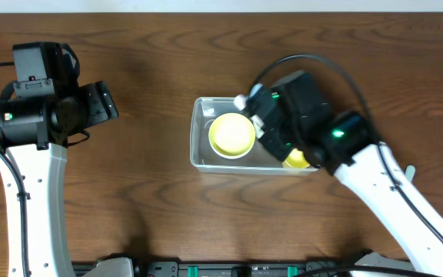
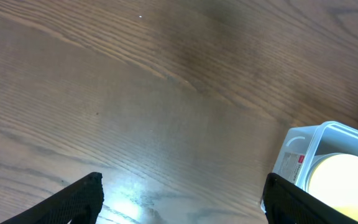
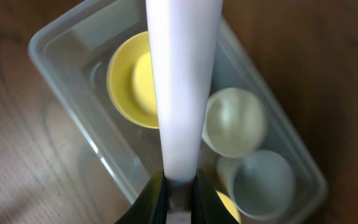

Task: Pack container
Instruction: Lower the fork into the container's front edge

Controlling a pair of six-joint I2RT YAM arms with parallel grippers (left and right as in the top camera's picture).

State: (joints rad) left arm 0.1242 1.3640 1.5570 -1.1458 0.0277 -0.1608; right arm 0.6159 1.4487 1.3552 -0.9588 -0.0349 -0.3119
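Note:
The tub's bare bottom can be seen beside the yellow bowl (image 1: 231, 135), so my right gripper will next move back and down, turn the long white object along the tub's near side (image 1: 261, 161), and then let it go.
The container (image 1: 196, 151) is a clear rectangular tub at the table's middle. It holds a yellow bowl (image 1: 231, 135), another yellow piece (image 1: 294, 160) and, in the right wrist view, a cream cup (image 3: 235, 121) and a grey cup (image 3: 263, 183). My right gripper (image 1: 256, 115) hovers over the tub (image 3: 48, 56), shut (image 3: 180, 186) on a long white tapered object (image 3: 182, 81) that stretches above the yellow bowl (image 3: 129, 81). My left gripper (image 1: 106, 100) is open and empty (image 2: 182, 199) above bare wood, left of the tub (image 2: 303, 140).
The right arm covers the tub's right half in the overhead view. A label with a red mark (image 2: 294, 163) is on the tub's near end. Dark wood tabletop (image 1: 144, 192) surrounds the tub.

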